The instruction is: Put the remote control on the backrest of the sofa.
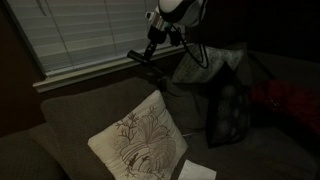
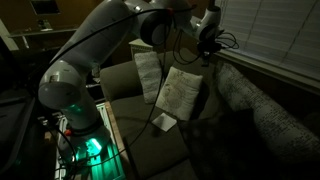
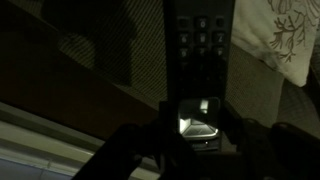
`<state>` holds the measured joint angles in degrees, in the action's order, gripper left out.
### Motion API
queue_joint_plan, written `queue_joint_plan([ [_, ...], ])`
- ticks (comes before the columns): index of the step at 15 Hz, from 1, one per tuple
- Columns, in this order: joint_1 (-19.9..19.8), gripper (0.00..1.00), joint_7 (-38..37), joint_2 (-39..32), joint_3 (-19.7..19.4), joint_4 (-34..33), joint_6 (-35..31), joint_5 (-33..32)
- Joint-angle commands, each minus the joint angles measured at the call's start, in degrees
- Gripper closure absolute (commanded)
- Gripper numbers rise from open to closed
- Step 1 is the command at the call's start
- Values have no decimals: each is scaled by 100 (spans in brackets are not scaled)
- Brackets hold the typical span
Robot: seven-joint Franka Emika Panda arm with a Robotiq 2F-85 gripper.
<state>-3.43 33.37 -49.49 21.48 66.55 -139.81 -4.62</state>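
Observation:
The backrest above the floral pillow is below my gripper. My gripper should go down next, away from the window blinds, and release the remote there.
The remote control (image 3: pixel 200 35) is a slim black bar with rows of buttons, seen lengthwise in the wrist view. My gripper (image 3: pixel 197 115) is shut on its near end. In an exterior view the gripper (image 1: pixel 153 47) holds the remote (image 1: pixel 148 68) over the flat top edge of the sofa backrest (image 1: pixel 90 100), below the window. I cannot tell whether the remote touches the fabric. In an exterior view the gripper (image 2: pixel 208 48) hangs over the backrest (image 2: pixel 250 100); the remote is too dark to make out there.
A cream floral pillow (image 1: pixel 140 140) leans on the backrest just below the gripper. A grey patterned pillow (image 1: pixel 225 100) stands beside it. A flat white paper (image 1: pixel 197 171) lies on the seat. Window blinds (image 1: pixel 80 35) are close behind the backrest. The scene is very dark.

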Motion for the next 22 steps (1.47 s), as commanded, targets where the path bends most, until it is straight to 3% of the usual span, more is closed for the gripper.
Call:
queue_joint_plan([
  [1, 455, 72, 204, -656, -143, -1397, 1037, 383],
  [8, 1361, 72, -687, -1804, -1265, -3023, 2615, -187],
  [14, 1841, 72, -824, -2372, -2063, -3675, 2715, -782],
  [22, 1990, 72, -413, -2574, -2287, -3977, 2381, -851],
])
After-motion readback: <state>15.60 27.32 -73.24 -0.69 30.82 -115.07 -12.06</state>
